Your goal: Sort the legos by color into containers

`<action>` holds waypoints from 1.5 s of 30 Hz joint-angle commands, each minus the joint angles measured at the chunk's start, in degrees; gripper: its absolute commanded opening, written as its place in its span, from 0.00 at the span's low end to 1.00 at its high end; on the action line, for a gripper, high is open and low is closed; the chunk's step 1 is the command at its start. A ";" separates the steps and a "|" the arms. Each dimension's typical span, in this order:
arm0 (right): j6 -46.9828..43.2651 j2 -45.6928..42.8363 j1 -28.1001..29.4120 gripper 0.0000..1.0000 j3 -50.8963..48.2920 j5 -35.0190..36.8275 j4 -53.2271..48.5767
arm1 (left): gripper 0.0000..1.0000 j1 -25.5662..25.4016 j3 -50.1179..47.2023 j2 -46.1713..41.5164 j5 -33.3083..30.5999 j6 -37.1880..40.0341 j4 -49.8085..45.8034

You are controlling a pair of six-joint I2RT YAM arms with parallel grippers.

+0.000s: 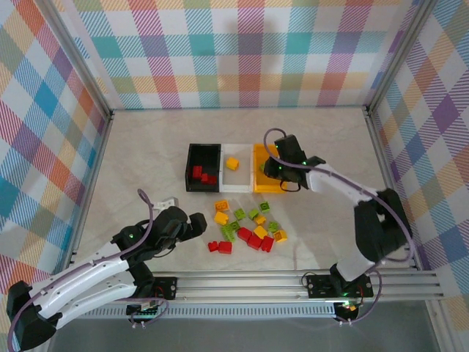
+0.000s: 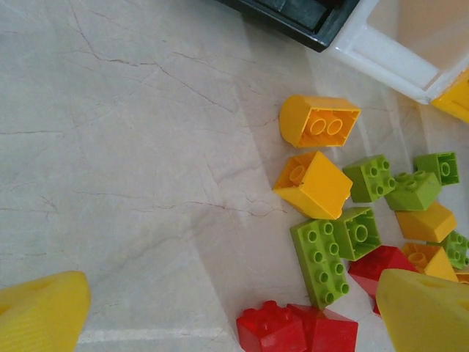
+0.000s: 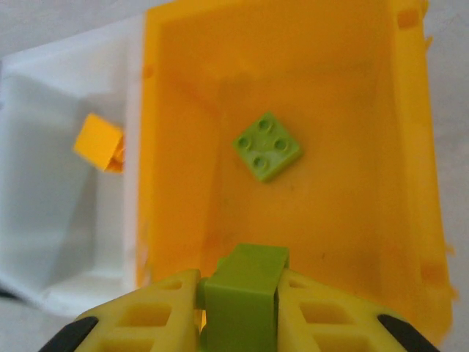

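I will next move my left gripper over the pile and down onto the smooth-faced yellow lego beside the green ones, as the white bin (image 1: pixel 236 181) holds a yellow lego.
My right gripper (image 3: pixel 240 301) is shut on a lime green lego (image 3: pixel 245 290) and hangs over the orange-yellow bin (image 3: pixel 410 147). One green lego (image 3: pixel 267 145) lies on that bin's floor. In the white bin (image 1: pixel 236 181) sits a yellow lego (image 1: pixel 231 163), and the black bin (image 1: pixel 189 167) holds red legos (image 1: pixel 199 174). A loose pile of red, yellow and green legos (image 1: pixel 249 226) lies in front of the bins. At the pile's left edge my left gripper (image 1: pixel 198 224) stands open, with nothing between its yellow fingertips (image 2: pixel 40 315).
The three bins stand side by side mid-table: black left, white middle, orange-yellow (image 1: pixel 258 176) right. Checked walls close in the table on three sides. A metal rail (image 1: pixel 293 282) runs along the near edge. Bare marble-look tabletop (image 2: pixel 117 147) spreads left of the pile.
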 commanded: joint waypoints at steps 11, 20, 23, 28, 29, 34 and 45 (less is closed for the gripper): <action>-5.64 -5.86 -0.66 0.70 1.40 -5.63 -3.34 | 1.00 -0.90 2.05 9.23 4.37 6.80 6.15; 1.47 -24.78 4.42 0.72 -22.70 -5.61 4.62 | 0.93 -5.91 9.82 30.37 0.11 13.89 10.33; 3.66 -29.43 5.51 0.72 -27.96 -5.25 6.61 | 0.93 -6.18 11.00 34.07 -1.29 15.20 12.71; 4.45 -34.07 5.72 0.72 -30.32 -4.11 4.74 | 0.93 -6.49 13.19 39.90 -5.01 17.92 14.08; 4.50 -34.70 5.71 0.73 -30.54 -3.95 4.49 | 0.92 -6.49 13.60 40.85 -5.73 18.47 14.08; 4.89 -37.80 5.73 0.73 -31.83 -2.38 3.15 | 0.86 -6.49 14.97 46.01 -7.86 19.58 14.52; 5.94 -41.40 5.72 0.73 -33.91 -1.13 2.15 | 0.62 -6.49 16.15 50.16 -7.84 20.15 16.82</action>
